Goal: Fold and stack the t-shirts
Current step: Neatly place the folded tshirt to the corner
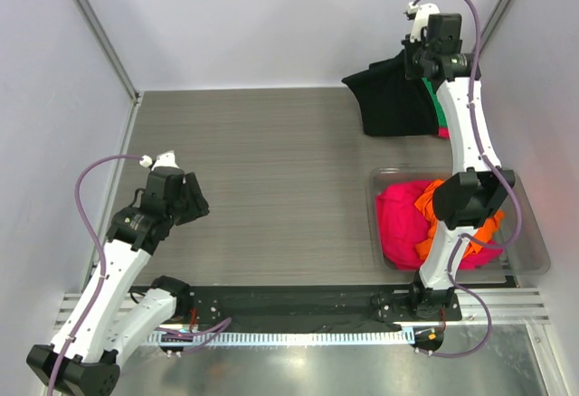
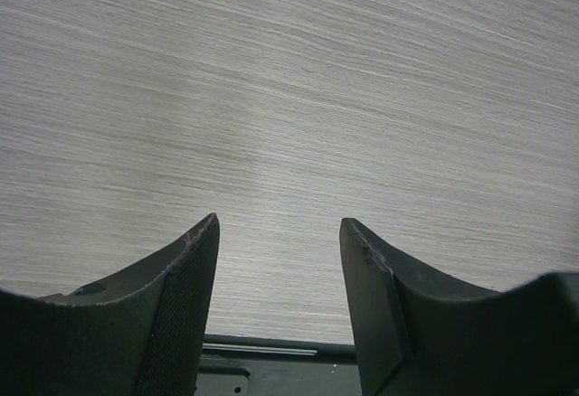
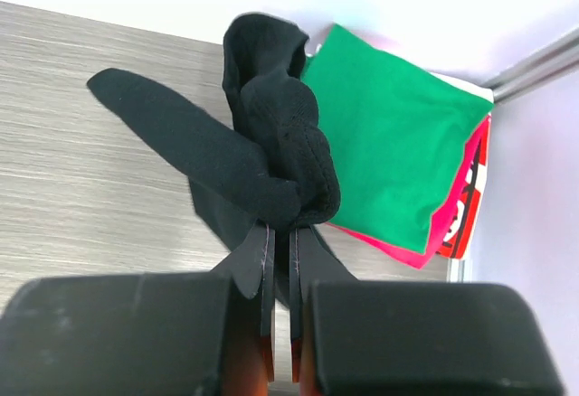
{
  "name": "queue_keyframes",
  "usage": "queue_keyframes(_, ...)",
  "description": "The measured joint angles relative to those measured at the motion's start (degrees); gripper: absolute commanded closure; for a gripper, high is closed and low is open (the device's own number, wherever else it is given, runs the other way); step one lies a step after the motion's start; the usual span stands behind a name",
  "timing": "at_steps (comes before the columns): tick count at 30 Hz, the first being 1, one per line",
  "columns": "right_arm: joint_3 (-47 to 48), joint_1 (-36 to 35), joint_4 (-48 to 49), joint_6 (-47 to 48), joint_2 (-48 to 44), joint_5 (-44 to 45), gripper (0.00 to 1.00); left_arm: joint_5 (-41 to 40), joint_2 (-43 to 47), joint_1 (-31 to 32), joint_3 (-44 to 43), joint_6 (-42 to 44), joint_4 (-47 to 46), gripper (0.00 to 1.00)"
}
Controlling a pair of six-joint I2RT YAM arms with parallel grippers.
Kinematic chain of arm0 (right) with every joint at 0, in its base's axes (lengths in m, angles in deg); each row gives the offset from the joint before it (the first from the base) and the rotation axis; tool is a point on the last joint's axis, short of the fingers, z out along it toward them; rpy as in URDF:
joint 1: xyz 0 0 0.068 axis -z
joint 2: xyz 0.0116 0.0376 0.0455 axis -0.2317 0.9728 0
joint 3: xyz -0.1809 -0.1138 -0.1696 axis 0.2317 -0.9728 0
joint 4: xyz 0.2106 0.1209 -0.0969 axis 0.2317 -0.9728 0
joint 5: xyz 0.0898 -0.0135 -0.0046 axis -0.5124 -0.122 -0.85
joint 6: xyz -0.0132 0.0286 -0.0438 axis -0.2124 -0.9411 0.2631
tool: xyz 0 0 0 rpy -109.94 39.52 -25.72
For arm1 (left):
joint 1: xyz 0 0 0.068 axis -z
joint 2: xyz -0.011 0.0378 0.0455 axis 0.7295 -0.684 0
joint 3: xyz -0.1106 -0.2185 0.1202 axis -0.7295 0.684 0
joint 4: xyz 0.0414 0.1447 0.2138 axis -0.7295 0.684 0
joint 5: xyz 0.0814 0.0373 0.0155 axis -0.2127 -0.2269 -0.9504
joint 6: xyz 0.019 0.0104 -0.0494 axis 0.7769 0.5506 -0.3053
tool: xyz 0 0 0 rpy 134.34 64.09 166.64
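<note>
My right gripper moves toward the right in the top view next, then down to release over the green t-shirt [image 1: 433, 98] [image 3: 393, 138], as it lies below on that side.
My right gripper [image 3: 282, 226] is shut on the black t-shirt [image 3: 271, 147], pinching a bunched fold that hangs from its fingertips. In the top view the black t-shirt [image 1: 391, 98] hangs from the right gripper [image 1: 423, 60] at the far right, lifted over the stack. Beneath lies a folded green t-shirt [image 3: 393, 138] on a pink-red folded one [image 3: 457, 211]; only their edges [image 1: 441, 120] show from above. My left gripper [image 2: 279, 229] is open and empty over bare table at the near left [image 1: 185, 199].
A clear plastic bin [image 1: 534, 256] at the right holds a crumpled magenta t-shirt [image 1: 403, 220] and an orange one [image 1: 432, 199]. The right arm crosses above the bin. A black rail [image 1: 289, 301] runs along the table's near edge. Walls close in at left, back and right.
</note>
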Motion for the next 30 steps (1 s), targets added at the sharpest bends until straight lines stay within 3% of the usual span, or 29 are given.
queue_keyframes(15,5.3,1.3,-0.2,-0.9,0.0,-4.0,0.99,0.0,-0.2,0.0,0.0,0.0,0.0,0.44)
queue_keyframes(30,11.1,7.3,0.4,-1.9,1.6,-6.5,0.99,0.0,-1.5,0.0,0.0,-0.2,0.0,0.46)
